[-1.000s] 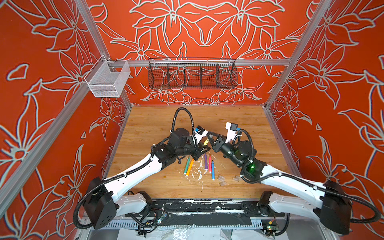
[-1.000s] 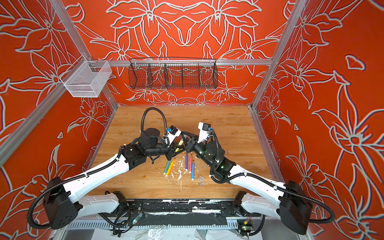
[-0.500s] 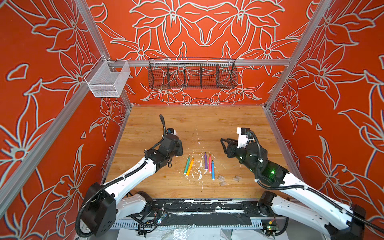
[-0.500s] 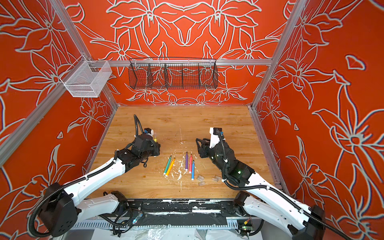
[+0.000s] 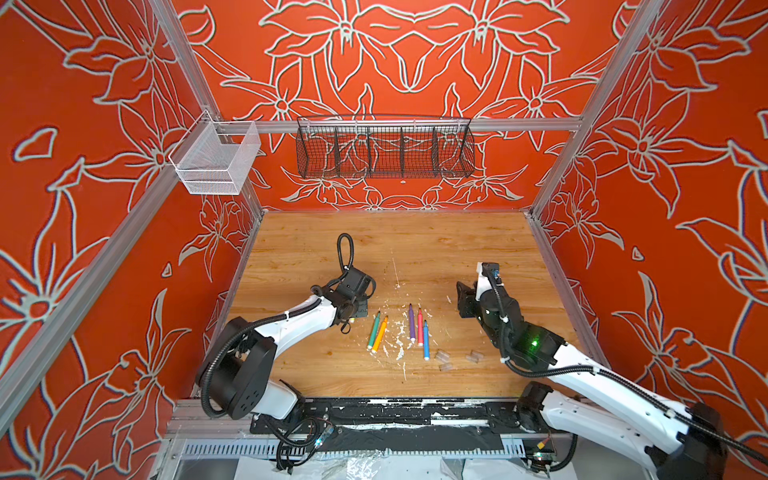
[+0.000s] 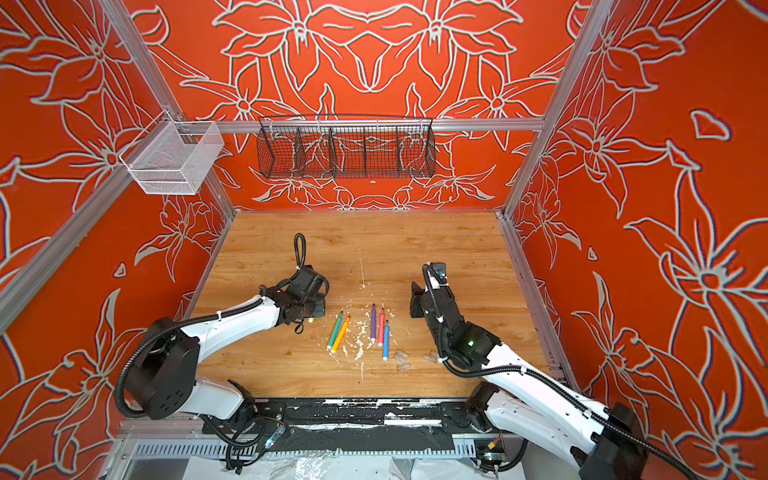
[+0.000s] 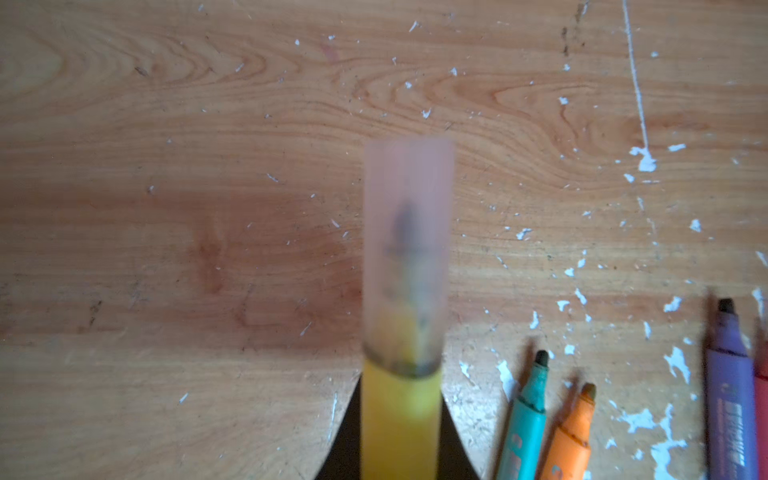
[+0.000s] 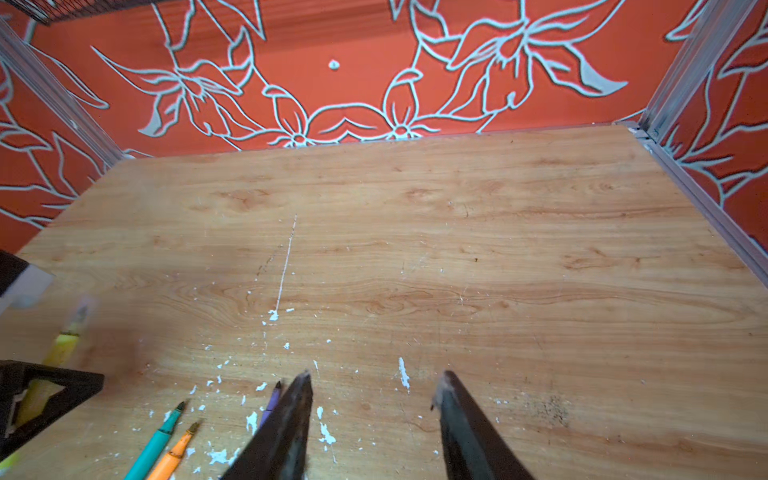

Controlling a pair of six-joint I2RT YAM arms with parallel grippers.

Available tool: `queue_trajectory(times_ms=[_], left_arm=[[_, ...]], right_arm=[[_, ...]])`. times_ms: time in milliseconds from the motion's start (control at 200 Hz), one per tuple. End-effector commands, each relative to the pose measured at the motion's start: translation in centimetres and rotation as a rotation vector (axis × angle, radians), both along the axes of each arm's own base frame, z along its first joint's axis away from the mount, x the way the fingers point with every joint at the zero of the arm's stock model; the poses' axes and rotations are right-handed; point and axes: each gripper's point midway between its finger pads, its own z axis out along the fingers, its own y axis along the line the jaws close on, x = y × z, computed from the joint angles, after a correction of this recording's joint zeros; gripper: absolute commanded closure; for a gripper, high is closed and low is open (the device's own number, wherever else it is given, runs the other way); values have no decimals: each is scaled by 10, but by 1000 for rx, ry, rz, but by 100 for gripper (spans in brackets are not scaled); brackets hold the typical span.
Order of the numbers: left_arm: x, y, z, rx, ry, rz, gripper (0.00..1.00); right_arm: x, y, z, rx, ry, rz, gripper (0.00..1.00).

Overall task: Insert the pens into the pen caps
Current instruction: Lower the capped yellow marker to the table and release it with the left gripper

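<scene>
I need to lower the yellow pen with my left gripper next, onto the bare wood below it, beside the green pen, and let go, because the yellow pen's tip already has its cap on.
My left gripper is shut on the yellow pen, whose tip sits inside a clear pen cap. It hovers low over the wood, left of the row of pens. On the table lie the green pen, orange pen, purple pen, pink-red pen and blue pen. Five loose clear caps lie right of the blue pen. My right gripper is open and empty, right of the row of pens in both top views.
A black wire basket hangs on the back wall and a white mesh basket on the left rail. White paint flecks dot the wooden table around the pens. Orange walls close in three sides.
The two grippers were together at mid-table; now they are apart. The left one moved left and down with the capped yellow pen. The right one opened and drew back to the right.
</scene>
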Motion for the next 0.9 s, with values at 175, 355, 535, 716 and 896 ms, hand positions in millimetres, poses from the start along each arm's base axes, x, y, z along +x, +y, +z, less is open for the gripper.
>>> queue_trajectory(times_ms=[175,355,535,716,896], left_arm=[[1,12,-34,-51,158,95,100],[1,16,-51,-125,260,128,100],[2,14,-50,-118,290,115,85],[3,15,-48,-112,283,110,69],[3,15,-42,-112,266,103,63]], right_arm=[[11,-11,-2,-21,67,-64,49],[10,-17,-2,-3,79,-78,49],[9,-18,-3,7,91,-78,48],[10,-19,-4,10,104,-81,48],[10,-19,-4,15,109,-82,48]])
